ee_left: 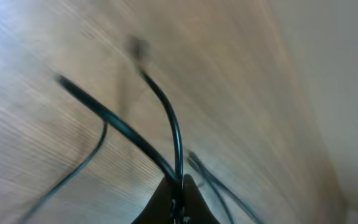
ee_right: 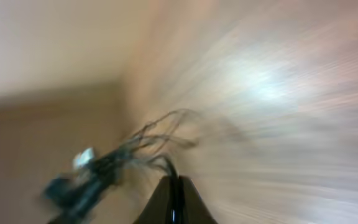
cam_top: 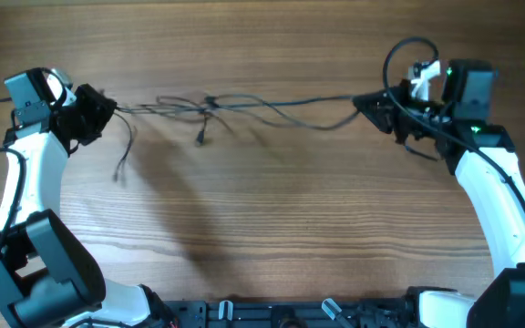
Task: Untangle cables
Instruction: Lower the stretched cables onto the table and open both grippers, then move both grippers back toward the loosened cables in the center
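Observation:
My right gripper pulls away from my left gripper and back next, then moves toward the knot, releasing the cables (cam_top: 244, 105), since loops still knot between my grippers.
Thin black cables (cam_top: 244, 105) stretch in a line above the wooden table between my two grippers, with a knot of loops near the middle left (cam_top: 203, 103) and loose ends hanging down, one plug end (cam_top: 200, 138) and one end (cam_top: 118, 175). My left gripper (cam_top: 108, 107) is shut on the cables at the left end; in the left wrist view its fingers (ee_left: 180, 183) pinch cable strands (ee_left: 166, 112). My right gripper (cam_top: 361, 103) is shut on the cables at the right end; the right wrist view shows a strand (ee_right: 166, 165) between its fingers (ee_right: 174, 182).
The wooden table (cam_top: 272, 219) fills the view. The arm bases stand along the front edge (cam_top: 272, 314). A thick black robot cable loops above the right wrist (cam_top: 404, 55). Both wrist views are motion-blurred.

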